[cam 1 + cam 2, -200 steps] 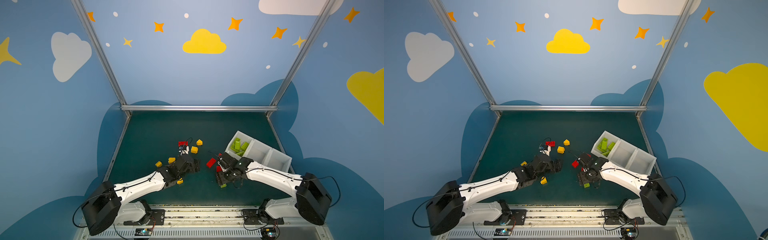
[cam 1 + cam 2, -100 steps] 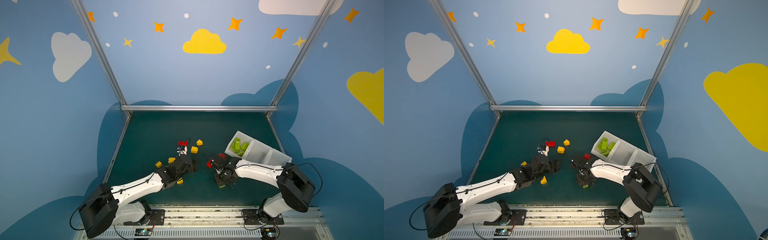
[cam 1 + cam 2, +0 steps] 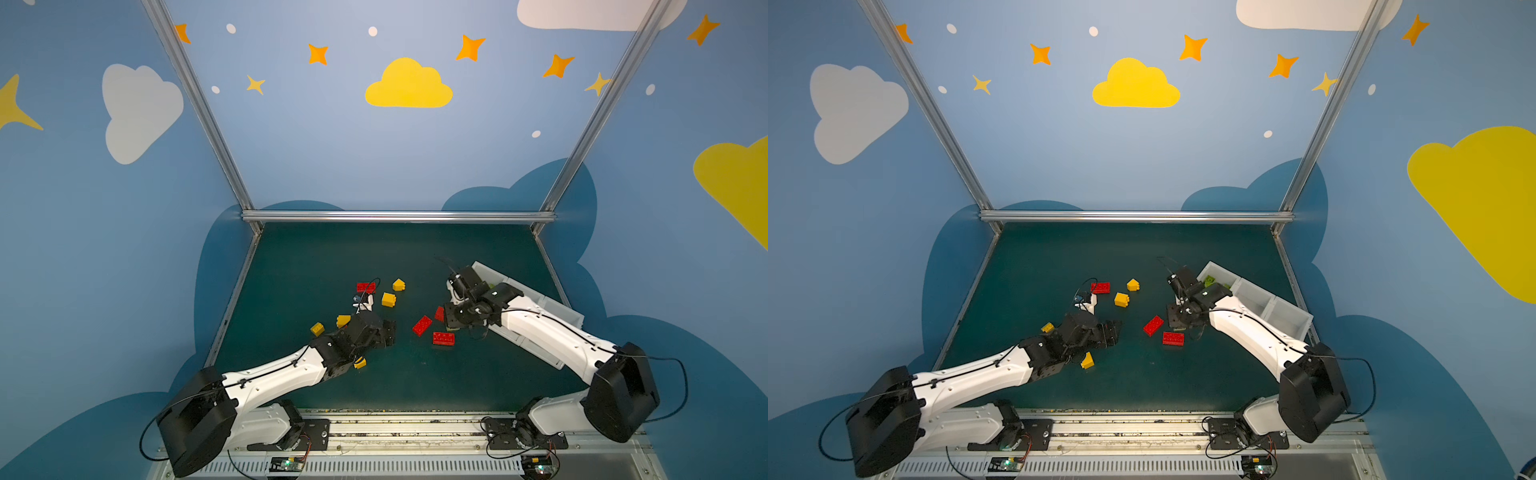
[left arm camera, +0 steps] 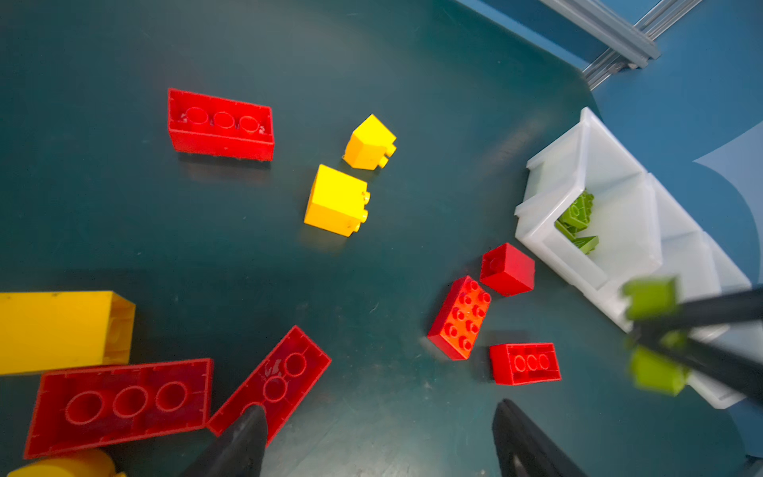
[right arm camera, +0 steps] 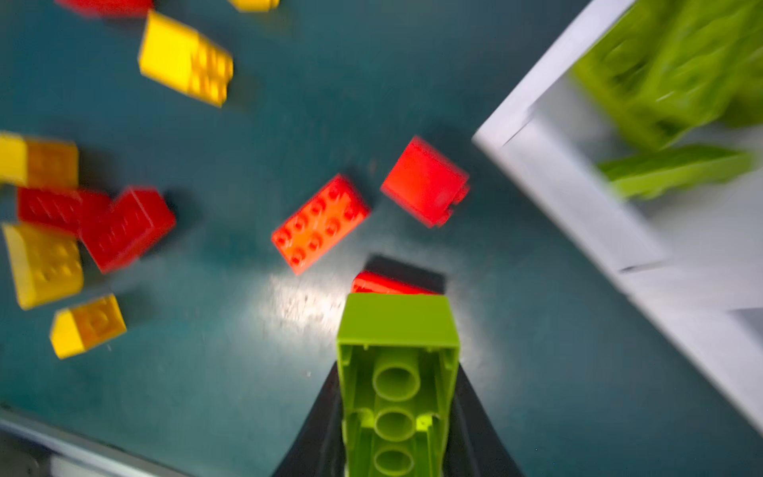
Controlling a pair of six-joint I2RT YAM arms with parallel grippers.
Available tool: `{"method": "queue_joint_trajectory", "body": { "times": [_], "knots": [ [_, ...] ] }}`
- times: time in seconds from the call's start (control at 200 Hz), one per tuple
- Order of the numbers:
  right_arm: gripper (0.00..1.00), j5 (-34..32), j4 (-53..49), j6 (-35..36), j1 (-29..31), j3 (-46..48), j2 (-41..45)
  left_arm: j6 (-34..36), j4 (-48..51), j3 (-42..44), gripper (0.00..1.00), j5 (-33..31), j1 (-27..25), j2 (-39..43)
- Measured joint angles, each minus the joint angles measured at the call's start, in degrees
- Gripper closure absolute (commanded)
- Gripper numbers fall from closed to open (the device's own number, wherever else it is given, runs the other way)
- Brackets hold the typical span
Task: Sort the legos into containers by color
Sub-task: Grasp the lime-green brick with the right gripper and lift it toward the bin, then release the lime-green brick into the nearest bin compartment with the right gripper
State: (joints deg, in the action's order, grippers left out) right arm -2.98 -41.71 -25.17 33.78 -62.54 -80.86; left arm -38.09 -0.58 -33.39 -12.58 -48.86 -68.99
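The right gripper will next move outward over the end bin and let go of the lime green brick, because green bricks already lie inside the bin.
My right gripper is shut on a lime green brick, which it holds off the mat underside up. In both top views it hangs just left of the white containers. The end bin holds several green bricks. My left gripper is open above bare mat, one fingertip over the end of a red brick. Red bricks and yellow bricks lie loose mid-table.
More red and yellow bricks crowd beside the left wrist. A yellow brick lies under the left forearm. The other two bins look empty. Metal rails edge the green mat.
My right gripper went from open to shut on the green brick, lifted it, and moved back toward the bins. The left arm has barely moved and stays open.
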Motion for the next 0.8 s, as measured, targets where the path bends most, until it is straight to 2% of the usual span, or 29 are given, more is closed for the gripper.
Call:
{"method": "queue_joint_trajectory", "body": {
  "times": [0.235,0.506,0.676,0.801],
  "knots": [
    [0.78,2.2,0.1,1.3,-12.3,-8.2,-2.8,-0.1,0.0,0.3,0.15,0.0,0.1,0.0],
    [0.76,4.1,3.8,0.9,-21.2,-12.2,-12.2,-0.2,0.0,0.7,0.15,0.0,0.8,0.0],
    [0.65,5.5,8.3,-1.2,-24.3,-8.9,-15.6,-0.3,1.0,1.2,0.15,0.0,1.3,0.0],
    [0.51,6.4,10.0,-1.8,-25.1,-8.5,-16.9,-0.5,1.9,1.3,0.15,0.0,1.8,0.0]
  ]
}}
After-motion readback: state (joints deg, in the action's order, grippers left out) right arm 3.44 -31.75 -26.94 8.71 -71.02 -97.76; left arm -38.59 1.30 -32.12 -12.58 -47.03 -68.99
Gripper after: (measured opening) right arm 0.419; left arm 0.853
